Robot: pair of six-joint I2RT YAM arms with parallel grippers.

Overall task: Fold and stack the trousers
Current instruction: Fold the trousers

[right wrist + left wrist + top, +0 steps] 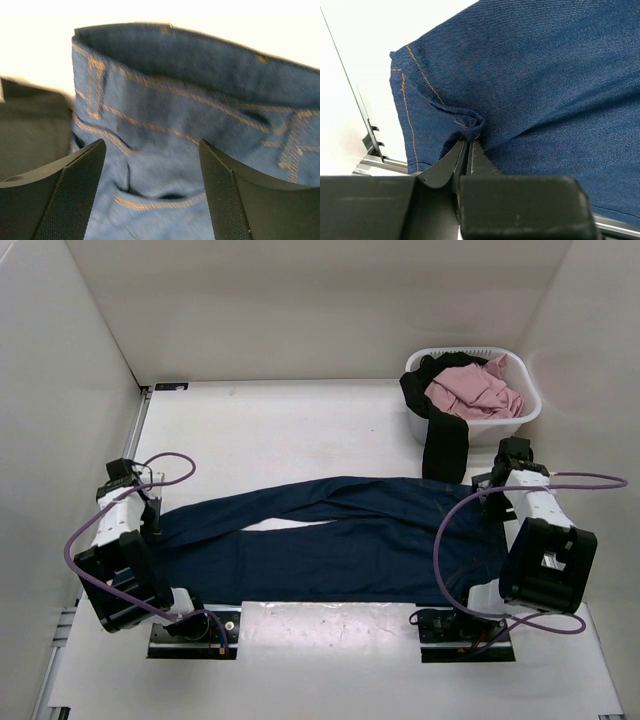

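The robot's left gripper holds the trousers' leg end, while its right gripper next needs to go down onto the waistband near the trousers' corner point(479, 489) point(124, 96) by the black garment.
The dark blue trousers point(330, 540) lie stretched across the table from left to right, legs to the left and waist to the right. My left gripper point(152, 504) is at the leg ends. In the left wrist view it point(468, 141) is shut on a pinched fold of denim point(545, 75) close to the tan-stitched hem. My right gripper point(497, 490) hangs over the waist end. In the right wrist view its jaws point(152, 150) stand open above the waistband and pocket point(175, 75), and nothing is between them.
A white basket point(525, 412) at the back right holds pink cloth point(470, 390). A black garment point(445, 435) hangs over its rim down to the table, touching the trousers' waist, and shows at the left of the right wrist view point(35, 125). White walls enclose the table.
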